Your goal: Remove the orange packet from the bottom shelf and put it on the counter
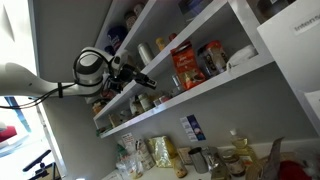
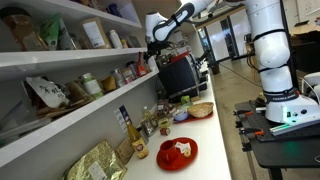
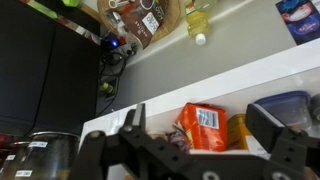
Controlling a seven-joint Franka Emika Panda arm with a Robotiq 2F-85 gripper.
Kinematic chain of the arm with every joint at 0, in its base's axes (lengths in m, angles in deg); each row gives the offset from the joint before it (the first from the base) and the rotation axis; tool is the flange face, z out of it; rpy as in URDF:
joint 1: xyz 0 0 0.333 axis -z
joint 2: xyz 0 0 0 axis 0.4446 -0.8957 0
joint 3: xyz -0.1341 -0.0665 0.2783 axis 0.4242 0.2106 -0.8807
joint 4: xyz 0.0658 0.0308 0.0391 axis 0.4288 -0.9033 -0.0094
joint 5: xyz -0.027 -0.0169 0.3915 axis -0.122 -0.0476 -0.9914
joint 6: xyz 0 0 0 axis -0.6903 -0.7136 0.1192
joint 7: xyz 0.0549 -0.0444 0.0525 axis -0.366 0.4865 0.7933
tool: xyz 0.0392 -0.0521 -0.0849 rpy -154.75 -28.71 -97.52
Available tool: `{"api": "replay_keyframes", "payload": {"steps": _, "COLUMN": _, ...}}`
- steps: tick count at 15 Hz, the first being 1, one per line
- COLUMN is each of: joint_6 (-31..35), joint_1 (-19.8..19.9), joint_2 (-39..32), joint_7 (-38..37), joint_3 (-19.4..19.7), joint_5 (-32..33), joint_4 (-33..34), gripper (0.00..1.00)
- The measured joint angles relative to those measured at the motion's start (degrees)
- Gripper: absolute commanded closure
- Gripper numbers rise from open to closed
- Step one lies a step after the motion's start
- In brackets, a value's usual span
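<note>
My open gripper moves outward along the bottom shelf (image 1: 200, 92) next and brings its fingers around the orange packet (image 1: 183, 65), since the packet stands outward of my gripper among jars.
The orange packet (image 1: 183, 65) stands upright on the bottom shelf (image 1: 200, 92) among jars. In the wrist view, which is upside down, the packet (image 3: 203, 125) shows its barcode side just behind the shelf's white board (image 3: 230, 80). My gripper (image 1: 133, 74) is open and empty in front of the shelf, right before the packet. In the wrist view its two fingers (image 3: 200, 135) frame the packet without touching it. The counter (image 2: 205, 140) lies below the shelves. The gripper also shows in an exterior view (image 2: 155, 40), high beside the shelves.
A yellow-tan box (image 3: 238, 130) and a blue-lidded container (image 3: 287, 105) stand beside the packet. A glass jar (image 3: 40, 155) is at the other side. Higher shelves (image 1: 190, 30) hang above. The counter holds bottles (image 1: 235, 150), a red plate (image 2: 177, 152) and a black appliance (image 2: 178, 75).
</note>
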Motion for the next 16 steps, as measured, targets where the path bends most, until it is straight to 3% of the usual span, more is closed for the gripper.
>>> {"api": "replay_keyframes", "payload": {"steps": 9, "joint_6": -2.0, "joint_1": -2.7, "joint_2": -14.3, "joint_7": -1.9, "joint_3": 5.6, "joint_5": -0.7, "joint_4": 17.8, "gripper": 0.0}}
{"api": "replay_keyframes", "payload": {"steps": 16, "joint_6": -3.5, "joint_1": -4.4, "joint_2": -24.4, "joint_7": -1.8, "joint_3": 6.3, "joint_5": -4.7, "joint_4": 31.9, "gripper": 0.0}}
